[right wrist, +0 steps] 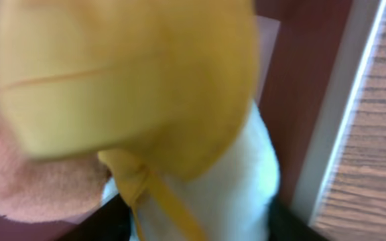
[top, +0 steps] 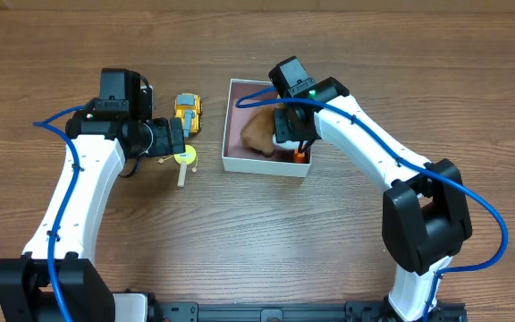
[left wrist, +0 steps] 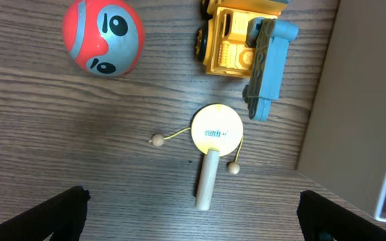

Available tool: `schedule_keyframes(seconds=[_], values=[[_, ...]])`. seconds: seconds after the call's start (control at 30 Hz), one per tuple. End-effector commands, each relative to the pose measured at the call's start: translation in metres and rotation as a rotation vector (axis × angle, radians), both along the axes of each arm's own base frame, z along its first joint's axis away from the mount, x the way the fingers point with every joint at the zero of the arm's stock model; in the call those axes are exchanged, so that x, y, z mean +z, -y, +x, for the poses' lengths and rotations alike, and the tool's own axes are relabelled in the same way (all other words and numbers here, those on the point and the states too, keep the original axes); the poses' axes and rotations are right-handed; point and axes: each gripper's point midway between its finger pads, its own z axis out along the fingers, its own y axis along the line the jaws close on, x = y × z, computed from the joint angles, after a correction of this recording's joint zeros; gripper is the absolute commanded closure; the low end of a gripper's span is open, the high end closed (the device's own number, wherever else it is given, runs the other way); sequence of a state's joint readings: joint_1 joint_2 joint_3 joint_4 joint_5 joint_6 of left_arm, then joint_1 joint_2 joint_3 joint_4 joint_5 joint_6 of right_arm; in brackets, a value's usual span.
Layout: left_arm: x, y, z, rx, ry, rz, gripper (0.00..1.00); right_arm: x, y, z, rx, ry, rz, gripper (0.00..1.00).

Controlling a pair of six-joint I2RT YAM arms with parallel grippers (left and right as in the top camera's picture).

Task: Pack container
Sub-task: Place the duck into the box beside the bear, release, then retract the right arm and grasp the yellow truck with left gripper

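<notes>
My left gripper should next reach outward past the drum, then go down onto the truck's yellow body (top: 188, 109) (left wrist: 236, 41), because the toy truck stands unpacked outward of the drum and lower than my left gripper.
The container (top: 240, 163) is a square white-walled box with a pink inside, at the table's middle. A tan plush (top: 257, 132) lies in it. My right gripper (top: 287, 136) is down inside the container. In the right wrist view it (right wrist: 193, 227) is shut on a white and yellow plush toy (right wrist: 200, 167), with the container wall (right wrist: 344, 120) to the right. My left gripper (top: 173, 139) is open and empty above the table, left of the container. In the left wrist view it (left wrist: 196, 221) hangs just in front of a wooden rattle drum (left wrist: 213, 134).
A yellow toy truck (top: 187, 112) with a blue arm (left wrist: 268, 63) stands left of the container. A red and silver ball (left wrist: 102, 35) lies beyond the drum. An orange item (top: 300, 156) sits in the container's front right corner. The container's outer wall (left wrist: 354, 120) is close on the left gripper's right.
</notes>
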State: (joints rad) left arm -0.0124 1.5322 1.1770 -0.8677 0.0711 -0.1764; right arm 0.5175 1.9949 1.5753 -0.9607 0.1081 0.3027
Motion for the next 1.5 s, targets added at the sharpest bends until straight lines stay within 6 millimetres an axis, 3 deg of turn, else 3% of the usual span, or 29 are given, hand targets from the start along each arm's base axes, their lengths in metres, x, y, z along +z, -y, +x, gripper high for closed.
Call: schedule_keyframes(seconds=[0.0,0.13,0.33,0.4,0.57,0.73,0.9,1.07,1.17,1.27,1.33,1.37,1.47], values=[[0.007,-0.003,0.007,-0.011,0.024,0.010,0.00,0.005,0.001,-0.001,0.040,-0.003,-0.013,0.26],[0.007,-0.003,0.007,-0.011,0.024,0.010,0.00,0.038,-0.003,0.005,0.043,0.065,0.023,0.14],[0.007,-0.003,0.007,-0.010,0.024,0.010,0.00,0.103,-0.008,0.014,0.042,0.212,0.103,0.12],[0.007,-0.003,0.007,-0.011,0.025,0.010,0.00,0.116,-0.008,0.014,0.041,0.239,0.117,0.16],[0.007,-0.003,0.007,-0.010,0.024,0.010,0.00,0.118,-0.001,0.010,0.030,0.229,0.109,0.55],[0.007,-0.003,0.007,-0.011,0.024,0.010,0.00,0.112,0.024,0.007,-0.130,0.173,0.107,0.63],[0.016,-0.033,0.027,0.007,0.111,0.196,0.00,0.106,0.090,0.013,-0.373,0.104,0.113,0.56],[0.019,-0.037,0.032,0.022,0.135,0.218,0.00,0.099,0.148,0.005,-0.544,-0.030,0.221,0.55],[0.018,-0.024,0.032,0.040,0.138,0.129,0.00,0.098,0.181,0.000,-0.638,-0.068,0.260,0.37],[0.017,0.006,0.028,0.029,0.115,-0.058,0.00,0.098,0.205,-0.004,-0.714,-0.092,0.303,0.27],[0.023,0.021,0.034,-0.046,0.150,-0.121,0.00,0.098,0.220,-0.006,-0.756,-0.096,0.311,0.13],[0.025,0.022,0.037,-0.066,0.166,-0.124,0.00,0.098,0.225,-0.007,-0.770,-0.099,0.316,0.00],[0.032,0.023,0.043,-0.068,0.193,-0.122,0.00,0.098,0.234,-0.008,-0.795,-0.098,0.323,0.00]])
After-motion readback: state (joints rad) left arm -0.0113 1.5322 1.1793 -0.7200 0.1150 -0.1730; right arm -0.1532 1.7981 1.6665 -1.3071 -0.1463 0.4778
